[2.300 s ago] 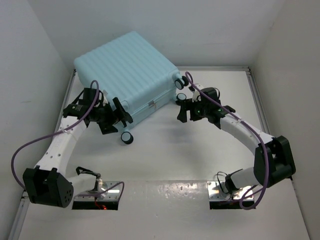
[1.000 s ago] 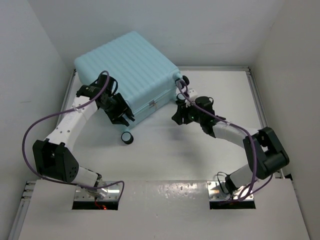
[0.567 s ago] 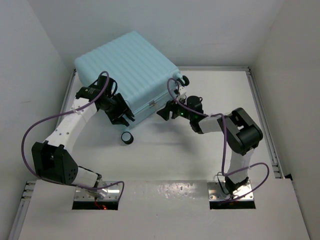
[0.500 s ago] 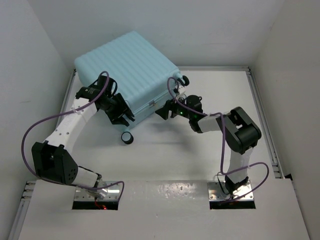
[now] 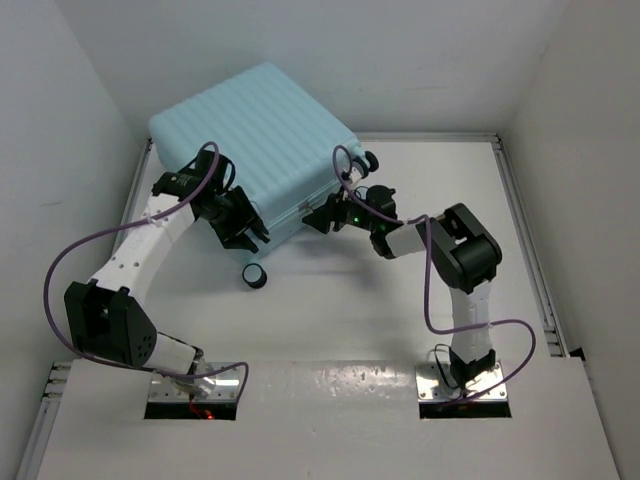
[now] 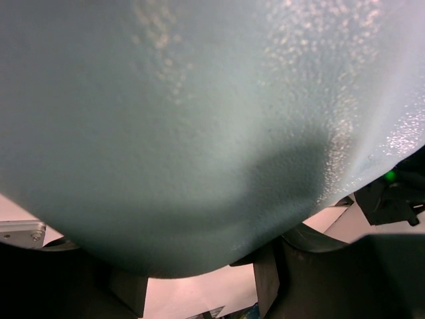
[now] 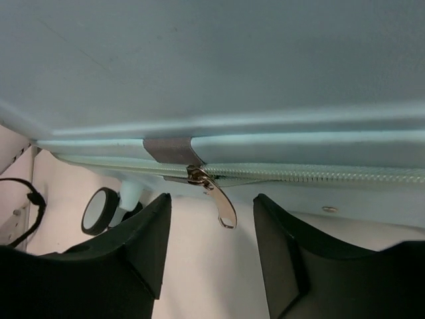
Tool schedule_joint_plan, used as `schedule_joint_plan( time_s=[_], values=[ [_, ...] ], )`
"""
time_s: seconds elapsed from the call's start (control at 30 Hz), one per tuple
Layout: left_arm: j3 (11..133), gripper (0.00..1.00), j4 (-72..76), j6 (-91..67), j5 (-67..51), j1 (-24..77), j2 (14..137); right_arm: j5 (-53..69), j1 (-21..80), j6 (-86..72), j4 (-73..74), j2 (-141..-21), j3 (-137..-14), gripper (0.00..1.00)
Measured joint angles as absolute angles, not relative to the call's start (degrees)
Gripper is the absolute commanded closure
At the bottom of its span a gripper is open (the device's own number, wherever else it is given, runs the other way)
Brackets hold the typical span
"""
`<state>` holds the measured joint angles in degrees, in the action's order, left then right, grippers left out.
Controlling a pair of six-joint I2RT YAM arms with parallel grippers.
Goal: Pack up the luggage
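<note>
My left gripper next swings the suitcase corner toward the bare tabletop to its left in the top view, straightening the slanted suitcase, then releases.
The luggage (image 5: 250, 130) is a pale blue ribbed suitcase lying shut at the back left of the table. My left gripper (image 5: 240, 225) is pressed against its near-left corner. In the left wrist view the shell (image 6: 199, 119) fills the frame and hides the fingertips, and bare table shows between the spread fingers (image 6: 265, 272). My right gripper (image 5: 318, 218) is at the near side. In the right wrist view it (image 7: 212, 197) stands open, with the silver zipper pull (image 7: 226, 211) hanging untouched between the fingers, below the grey tab (image 7: 169, 149).
A black suitcase wheel (image 5: 254, 276) sticks out toward me below the left gripper, and it shows as a wheel (image 7: 99, 211) in the right wrist view. Another wheel (image 5: 367, 160) is at the right corner. White walls close in left, back and right.
The right arm has swung left along the suitcase's near side, from the wheel corner to the zipper pull. The left gripper closed in on the near-left corner earlier and has stayed there since.
</note>
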<state>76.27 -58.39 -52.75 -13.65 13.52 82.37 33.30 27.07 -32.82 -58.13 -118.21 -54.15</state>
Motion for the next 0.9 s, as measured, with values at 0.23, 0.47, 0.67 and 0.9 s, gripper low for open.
schedule_joint_plan(
  time_s=[0.23, 0.47, 0.67, 0.9],
  values=[
    [76.58, 1.00, -58.74, -52.62, -13.61, 13.52, 82.46, 35.09, 26.76, -34.63, -58.43, -119.77, -54.85, 0.51],
    [76.77, 1.00, -59.05, -52.60, -13.52, 13.52, 82.52, 36.58, 26.76, -36.27, -58.87, -121.84, -57.69, 0.64],
    [76.79, 1.00, -59.05, -52.58, -13.32, 13.52, 82.52, 38.37, 26.81, -36.75, -59.20, -123.83, -59.40, 1.00],
    [76.79, 1.00, -59.09, -52.23, -13.47, 12.80, 82.39, 37.26, 27.09, -36.01, -60.38, -122.91, -57.80, 1.00]
  ],
)
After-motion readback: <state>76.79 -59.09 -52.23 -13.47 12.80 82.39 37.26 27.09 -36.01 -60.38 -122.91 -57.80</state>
